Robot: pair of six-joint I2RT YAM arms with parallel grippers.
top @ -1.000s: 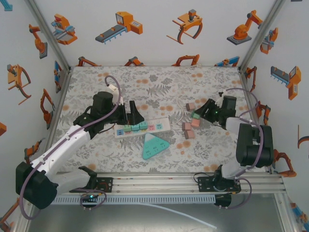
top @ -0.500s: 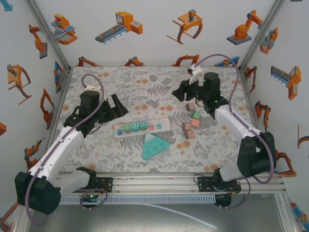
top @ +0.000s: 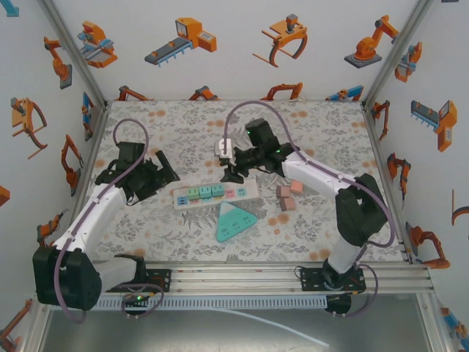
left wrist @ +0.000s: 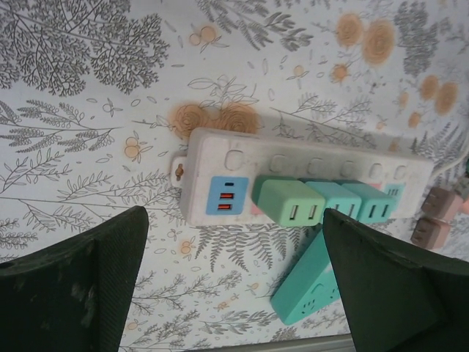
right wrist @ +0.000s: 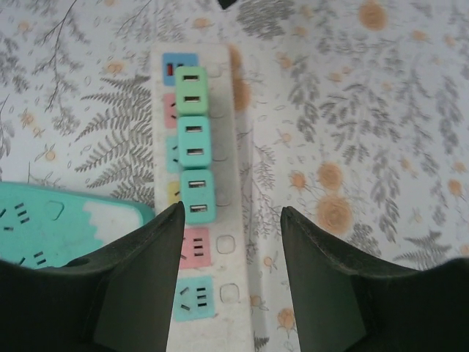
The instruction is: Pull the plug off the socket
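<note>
My right gripper moves down along the power strip onto the end teal plug [right wrist: 197, 196] next and closes. That plug is below its open fingers, toward the green plug.
A white power strip [top: 247, 191] lies mid-table with three plugs in a row: a green plug [top: 193, 194] at its left, then two teal plugs [top: 212, 192]. My right gripper [top: 233, 174] hovers open over the strip's right end. In the right wrist view its jaws [right wrist: 231, 214] straddle the strip [right wrist: 233, 150] over the free pink and teal sockets, just short of the nearest teal plug [right wrist: 196, 194]. My left gripper [top: 157, 173] is open, back to the left of the strip. From its wrist [left wrist: 234, 286] I see the green plug [left wrist: 289, 202] ahead, nothing between the fingers.
A teal triangular socket block [top: 233, 221] lies just in front of the strip. Small pink cubes [top: 286, 198] sit to the strip's right, with a white cable behind them. Patterned walls with aluminium posts enclose the table on three sides.
My right arm has swung from the right side of the table to above the strip's right end. My left arm has drawn back left, away from the strip.
</note>
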